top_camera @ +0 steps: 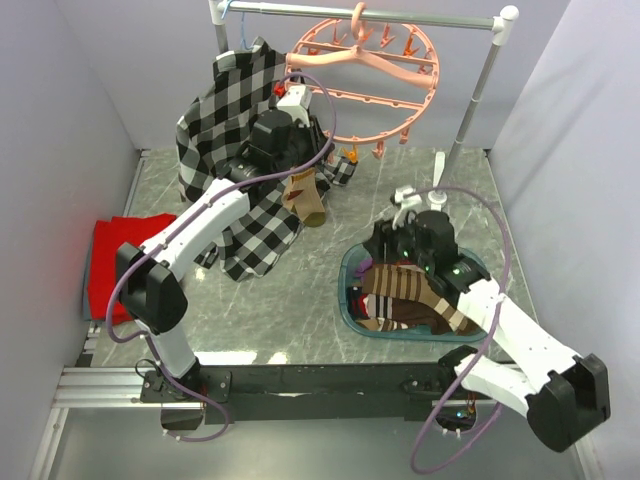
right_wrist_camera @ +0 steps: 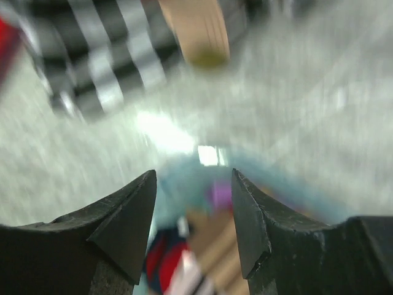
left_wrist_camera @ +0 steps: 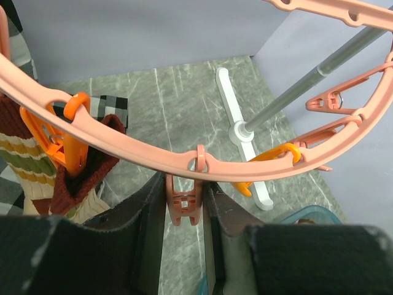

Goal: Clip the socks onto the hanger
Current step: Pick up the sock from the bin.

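Observation:
My right gripper moves down into the teal basin and onto the cuff of the brown striped sock (top_camera: pixel 373 279) (right_wrist_camera: pixel 212 236) next, as that cuff lies below my open gripper.
The salmon-pink hanger (top_camera: pixel 375 62) hangs by its hook from the grey rail. My left gripper (top_camera: pixel 320 128) reaches up to its near rim. In the left wrist view the ring (left_wrist_camera: pixel 153 153) crosses the frame, and my left gripper (left_wrist_camera: pixel 185 212) is shut on a small pink clip (left_wrist_camera: pixel 184 206) dangling from it. A striped sock (top_camera: pixel 306 196) hangs from an orange clip (left_wrist_camera: pixel 64 144) beside it, and it also shows in the left wrist view (left_wrist_camera: pixel 24 157). My right gripper (top_camera: pixel 388 250) is open and empty just above more striped socks (top_camera: pixel 410 292) in a teal basin. The right wrist view (right_wrist_camera: pixel 193 175) is blurred.
The teal basin (top_camera: pixel 349 272) sits right of centre. A black-and-white plaid shirt (top_camera: pixel 235 120) hangs at the left under my left arm. A red cloth (top_camera: pixel 105 262) lies at the far left. The rail's post (left_wrist_camera: pixel 295 92) and white foot (left_wrist_camera: pixel 241 132) stand at the right.

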Robot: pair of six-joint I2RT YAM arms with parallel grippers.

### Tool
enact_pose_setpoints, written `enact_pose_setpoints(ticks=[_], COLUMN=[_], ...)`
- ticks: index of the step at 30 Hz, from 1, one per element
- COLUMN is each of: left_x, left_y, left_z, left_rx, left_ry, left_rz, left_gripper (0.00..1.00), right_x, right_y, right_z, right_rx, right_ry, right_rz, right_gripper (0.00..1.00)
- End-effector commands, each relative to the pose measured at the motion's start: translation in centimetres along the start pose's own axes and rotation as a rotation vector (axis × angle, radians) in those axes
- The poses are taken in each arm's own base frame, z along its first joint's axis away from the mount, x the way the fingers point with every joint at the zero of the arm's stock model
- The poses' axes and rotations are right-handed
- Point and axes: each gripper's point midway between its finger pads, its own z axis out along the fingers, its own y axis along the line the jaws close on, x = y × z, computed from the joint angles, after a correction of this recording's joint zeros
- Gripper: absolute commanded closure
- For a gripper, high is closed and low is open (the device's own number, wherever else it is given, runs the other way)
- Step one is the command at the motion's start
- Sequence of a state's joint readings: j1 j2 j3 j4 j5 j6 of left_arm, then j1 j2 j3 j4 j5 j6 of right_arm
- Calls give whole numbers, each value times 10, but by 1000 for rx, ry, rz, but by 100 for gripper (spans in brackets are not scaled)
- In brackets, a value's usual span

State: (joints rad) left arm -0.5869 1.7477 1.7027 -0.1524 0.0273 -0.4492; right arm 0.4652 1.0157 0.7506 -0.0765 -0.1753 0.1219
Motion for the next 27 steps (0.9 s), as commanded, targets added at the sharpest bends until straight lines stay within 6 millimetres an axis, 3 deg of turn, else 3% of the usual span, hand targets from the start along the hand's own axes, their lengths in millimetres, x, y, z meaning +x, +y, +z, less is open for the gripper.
enact_pose_setpoints(ticks=[1,4,6,7,9,16,23,27], left_x=[-32,-33,-33,-34,-38,-36,-35,-32], left_y=[-15,-11,-9,-9,-11,-12,-12,-10], left_z=[-21,-24,-25,-26,-28,-31,-32,-31], left_rx=[7,-25,-36,-38,-37,-37,-39,-41], left_ry=[-55,-59,-56,-55,-61,-57,-54,-48], left_rz=[10,9,9,9,11,5,10,10], left_gripper=[84,84,84,84,84,85,85,85], right_x=[61,62,72,65,81,113,143,154], right_y=[-10,-5,-14,-13,-21,-12,-22,-25], right_z=[-28,-29,-26,-24,-21,-9,4,7], right_rx=[57,24,57,59,95,97,166,189], right_ry=[233,266,345,355,457,587,724,774], right_rz=[6,-39,-59,-72,-119,-221,-281,-319], right_gripper=[42,46,47,47,48,54,55,68])
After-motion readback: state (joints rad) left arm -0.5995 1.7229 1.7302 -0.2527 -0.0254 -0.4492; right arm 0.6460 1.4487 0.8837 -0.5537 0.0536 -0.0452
